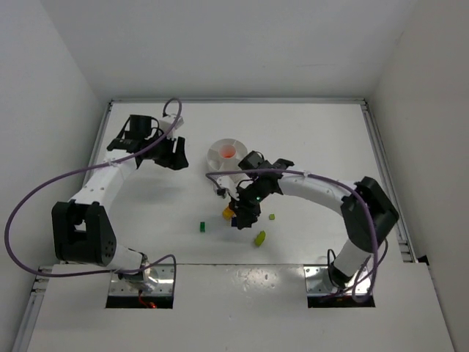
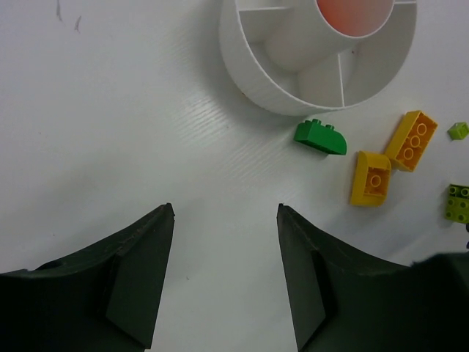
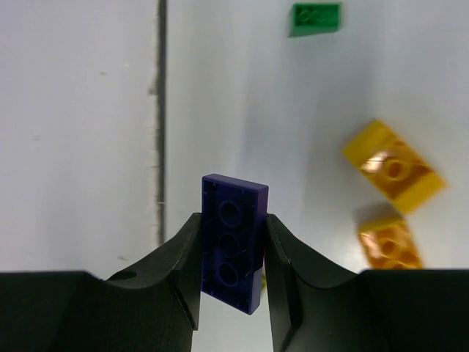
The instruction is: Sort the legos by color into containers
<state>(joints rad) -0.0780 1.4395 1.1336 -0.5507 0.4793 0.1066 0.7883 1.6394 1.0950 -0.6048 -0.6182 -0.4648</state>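
Observation:
Next, my right gripper swings outward and to the right in the top view, over the table (image 1: 272, 149) beside the dish, as yellow-orange bricks crowd the spot near the dish.
My right gripper (image 3: 231, 220) is shut on a dark purple brick (image 3: 233, 242), held upright with its hollow underside facing the camera, above the table. Two yellow-orange bricks (image 3: 393, 167) (image 3: 389, 244) lie to its right and a green brick (image 3: 316, 18) lies further off. From above, the right gripper (image 1: 244, 216) hangs just in front of the round white dish (image 1: 218, 152), whose centre well shows something red-orange (image 1: 229, 151). My left gripper (image 2: 226, 209) is open and empty over bare table, left of the dish (image 2: 249, 73). A green brick (image 2: 320, 137) lies by the dish wall.
Loose on the table are a small green brick (image 1: 203, 226), a lime brick (image 1: 260, 237), a lime bit (image 1: 272, 217) and a yellow brick (image 1: 229, 213). Two yellow-orange bricks (image 2: 412, 139) (image 2: 371, 177) and lime pieces (image 2: 459, 202) lie in front of the dish. White walls enclose the table.

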